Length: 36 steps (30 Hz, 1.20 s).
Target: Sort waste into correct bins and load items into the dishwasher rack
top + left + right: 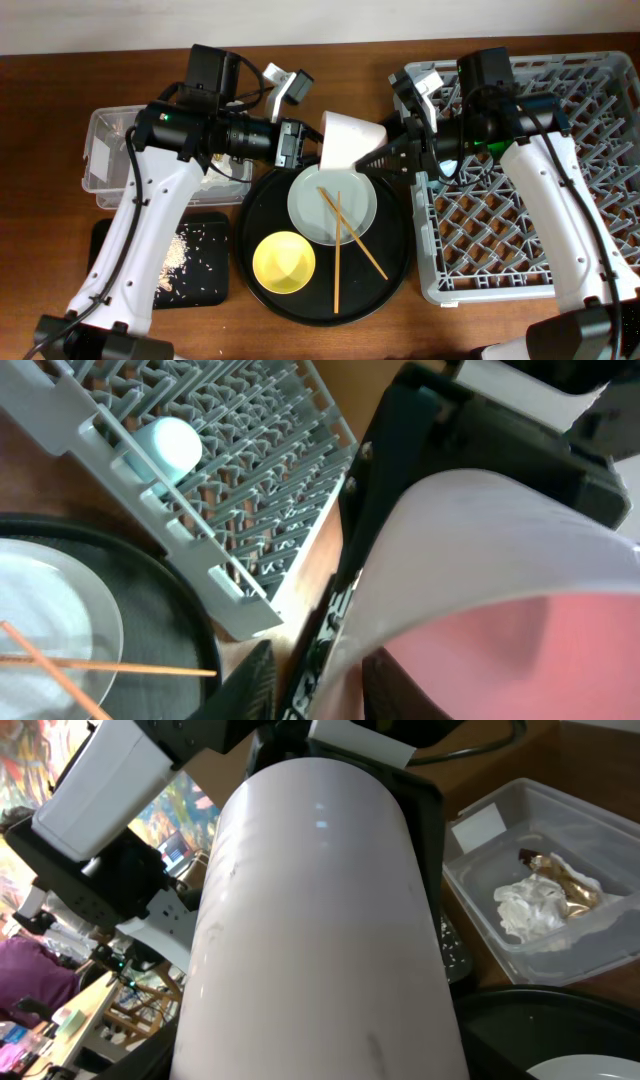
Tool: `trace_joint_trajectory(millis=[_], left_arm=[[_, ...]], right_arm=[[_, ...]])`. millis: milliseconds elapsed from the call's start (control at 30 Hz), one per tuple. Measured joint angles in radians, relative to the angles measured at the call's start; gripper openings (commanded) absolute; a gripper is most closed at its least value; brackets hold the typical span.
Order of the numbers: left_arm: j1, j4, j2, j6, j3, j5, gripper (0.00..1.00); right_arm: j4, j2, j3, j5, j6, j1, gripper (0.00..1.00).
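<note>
My right gripper swings to the right in the overhead view next, then down. It releases the pink cup onto the rack's empty wires beside the blue cup point(457, 207).
The pink cup point(352, 140) hangs tilted over the round black tray, between both grippers. My right gripper point(382, 160) is shut round the cup's body point(320, 920). My left gripper point(305, 150) straddles the cup's rim point(480, 610), one finger inside, with a visible gap at the outer finger point(320, 670). The blue cup point(168, 445) stands in the grey rack point(600, 150). The grey-green plate point(310, 215) carries two chopsticks point(338, 250), and the yellow bowl point(284, 262) sits beside it. The napkin point(525, 910) and gold wrapper point(560, 885) lie in the clear tub point(110, 150).
The round black tray point(395, 270) sits between the rack and the small black tray point(110, 240), which holds beige scraps point(185, 255). The rack's near corner point(250, 615) lies close to the round tray's edge. Both arms cross above the tray's back half.
</note>
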<state>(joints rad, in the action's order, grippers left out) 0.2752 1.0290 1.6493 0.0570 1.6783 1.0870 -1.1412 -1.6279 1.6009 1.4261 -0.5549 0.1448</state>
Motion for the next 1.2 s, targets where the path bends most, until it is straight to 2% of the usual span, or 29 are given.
trace_joint_trajectory(millis=[100,200,267,367,433,467,533,567,700,967,1000,1033,1133,1200], left_arm=[[-0.003,0.009,0.000,0.003,0.000,-0.041,0.40],[-0.079,0.017,0.000,0.003,-0.001,-0.093,0.47],[-0.182,0.027,0.000,0.003,-0.006,-0.126,0.48],[-0.233,0.082,0.000,0.003,-0.007,-0.177,0.52],[-0.233,0.110,0.000,0.003,-0.009,-0.255,0.61],[-0.233,0.115,0.000,0.003,-0.009,-0.288,0.72],[-0.233,0.125,0.000,0.003,-0.010,-0.355,0.79],[-0.233,0.130,0.000,0.003,-0.011,-0.371,0.98],[-0.233,0.138,0.000,0.003,-0.011,-0.389,0.99],[-0.233,0.138,0.000,0.003,-0.011,-0.393,0.99],[-0.233,0.137,0.000,0.003,-0.011,-0.393,0.99],[-0.233,0.138,0.000,0.003,-0.011,-0.393,0.99],[-0.233,0.138,0.000,0.003,-0.011,-0.393,0.99],[-0.233,0.138,0.000,0.003,-0.011,-0.393,0.99]], right_arm=[[0.034,0.000,0.000,-0.016,0.005,0.000,0.47],[0.066,0.000,0.000,-0.095,0.109,-0.013,0.45],[0.056,0.000,0.000,-0.275,0.221,-0.033,0.40],[-0.084,0.002,0.006,-0.641,0.370,-0.092,0.39],[-0.171,0.017,0.008,-0.832,0.412,-0.148,0.38],[-0.240,0.034,0.008,-0.936,0.448,-0.179,0.38],[-0.305,0.062,0.011,-1.053,0.492,-0.201,0.35],[-0.372,0.066,0.011,-1.116,0.516,-0.201,0.34],[-0.480,0.068,0.010,-1.269,0.614,-0.201,0.34],[-0.151,0.076,-0.277,-1.295,0.657,-0.201,0.35],[-0.127,0.075,-0.288,-1.295,0.657,-0.201,0.36],[-0.111,0.075,-0.302,-1.295,0.657,-0.201,0.49],[-0.105,0.075,-0.330,-1.294,0.660,-0.201,0.74],[-0.103,0.075,-0.330,-1.294,0.661,-0.201,0.80]])
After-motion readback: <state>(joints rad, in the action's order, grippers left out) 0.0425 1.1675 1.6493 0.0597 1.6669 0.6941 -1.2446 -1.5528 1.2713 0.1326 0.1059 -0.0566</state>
